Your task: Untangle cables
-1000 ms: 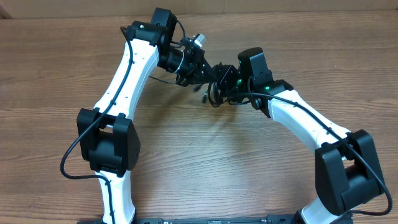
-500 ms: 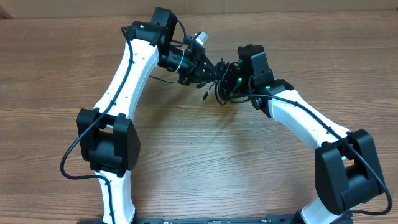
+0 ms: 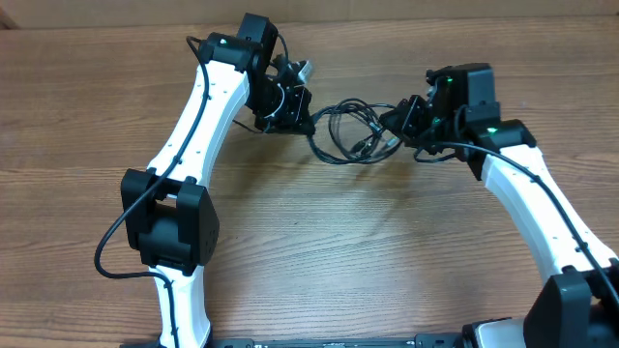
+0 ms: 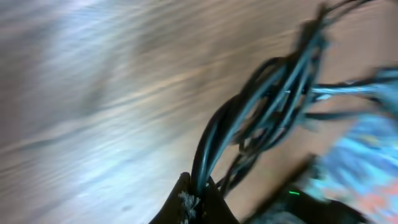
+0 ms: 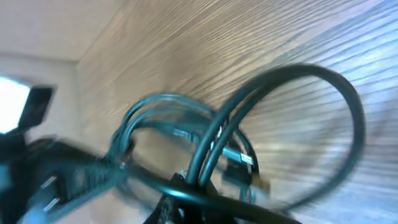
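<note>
The bundle's gathered end [image 3: 312, 143] [image 4: 208, 147] goes left in the overhead view next and leaves my left gripper there, as my right gripper also holds the loops.
The cables [image 3: 350, 129] are thin black cords in loose loops, stretched between my two grippers above the wooden table. My left gripper [image 3: 302, 116] is shut on one end of the bundle; several strands run out from between its fingers in the left wrist view [image 4: 249, 124]. My right gripper [image 3: 404, 121] is shut on the other side; in the right wrist view two strands leave its jaws [image 5: 186, 186] and wide loops [image 5: 292, 118] spread beyond. A small metal-tipped plug [image 5: 239, 158] hangs among the loops. Both wrist views are blurred.
The wooden table [image 3: 319, 242] runs under both arms. A pale wall edge lies along the back [image 3: 387, 10]. The thicker black robot cables run along the left arm [image 3: 189, 126] and right arm [image 3: 542, 184].
My right gripper has pulled well to the right and my left slightly back left. The cable bundle, bunched between them before, is now drawn out into open loops.
</note>
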